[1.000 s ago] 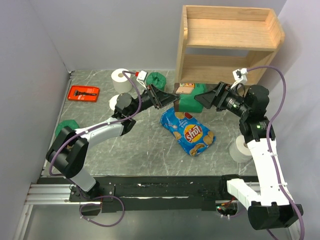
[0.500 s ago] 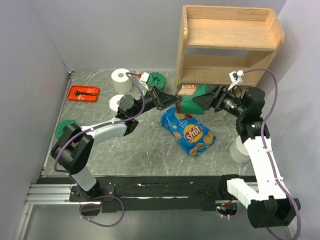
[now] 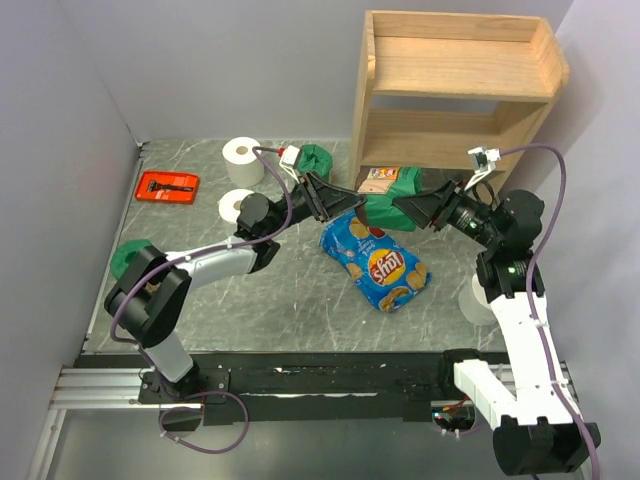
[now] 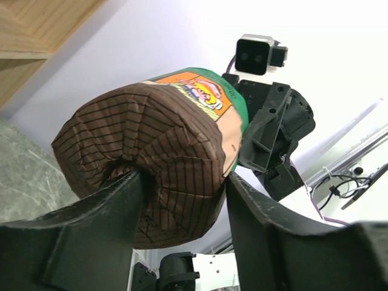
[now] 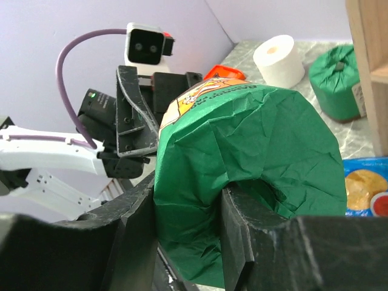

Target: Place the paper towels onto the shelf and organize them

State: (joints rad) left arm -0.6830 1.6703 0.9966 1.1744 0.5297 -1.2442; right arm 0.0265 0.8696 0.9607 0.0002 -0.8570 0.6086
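Note:
The upper level's wall-side end (image 3: 522, 66) lies above and outward of the right gripper, so the robot needs to raise that gripper and turn it outward to release the roll there.
A green-wrapped paper towel roll (image 3: 385, 205) hangs in the air between both grippers, in front of the shelf's (image 3: 455, 85) lower tier. My right gripper (image 3: 405, 208) is shut on its green end (image 5: 260, 151), one finger in the core and one outside. My left gripper (image 3: 348, 203) stands open around the brown base (image 4: 157, 139), its left finger still in the core dimple. On the table lie two white rolls (image 3: 241, 156) (image 3: 236, 205), a green roll (image 3: 318, 159), another green one (image 3: 133, 255) at the left edge, and a white roll (image 3: 482, 298) beside the right arm.
A blue chip bag (image 3: 375, 260) lies flat on the table under the held roll. A red flat tool (image 3: 167, 186) sits at the far left. Both tiers of the shelf show bare wood. Walls close in at the left and the back.
The right gripper has come in from the right and shut on the green end of the roll. The left gripper, shut on the brown base before, has now opened.

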